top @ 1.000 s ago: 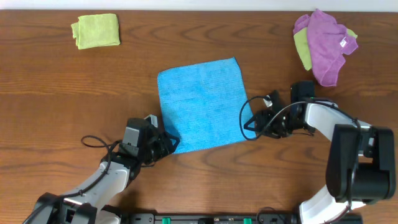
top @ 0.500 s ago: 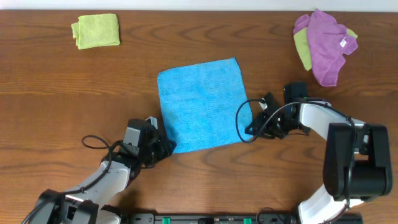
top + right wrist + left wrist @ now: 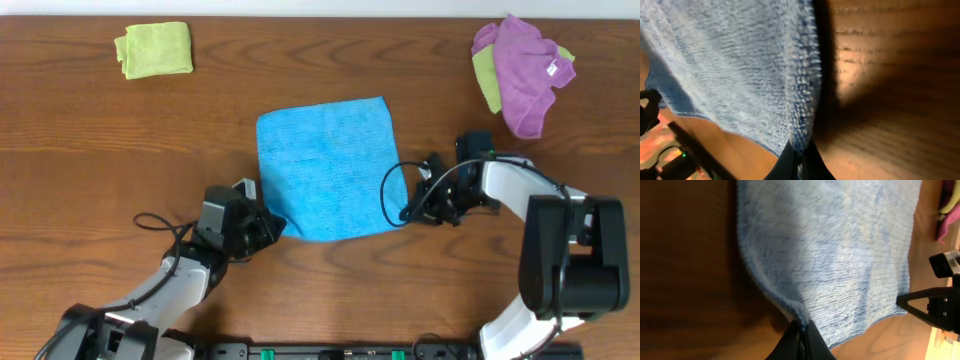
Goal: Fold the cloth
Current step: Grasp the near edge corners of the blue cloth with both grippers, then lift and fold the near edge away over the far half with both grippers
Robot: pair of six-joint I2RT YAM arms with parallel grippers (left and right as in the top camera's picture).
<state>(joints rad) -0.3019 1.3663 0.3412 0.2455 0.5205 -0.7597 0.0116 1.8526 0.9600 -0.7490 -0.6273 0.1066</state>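
Observation:
The towel is still unfolded and its far corner lies outward, so my right gripper should next bring the towel's held corner up, outward and over that far corner to let it go.
The cloth [image 3: 327,168] is a sky-blue fuzzy towel lying nearly flat in the middle of the table. My left gripper [image 3: 273,226] is shut on its near left corner. In the left wrist view the cloth [image 3: 840,255] rises in a pinched ridge into the closed left gripper [image 3: 801,326]. My right gripper [image 3: 404,211] is shut on the near right corner. The right wrist view has the cloth [image 3: 735,70] edge drawn down between the right gripper [image 3: 801,150] fingers.
A folded lime-green cloth [image 3: 154,49] lies at the far left. A purple cloth [image 3: 528,70] over another green one is bunched at the far right. Bare wooden table [image 3: 100,150] surrounds the towel.
Both grippers have closed on the near corners of the cloth. The cloth has shifted slightly to the right and its near edge has bunched a little.

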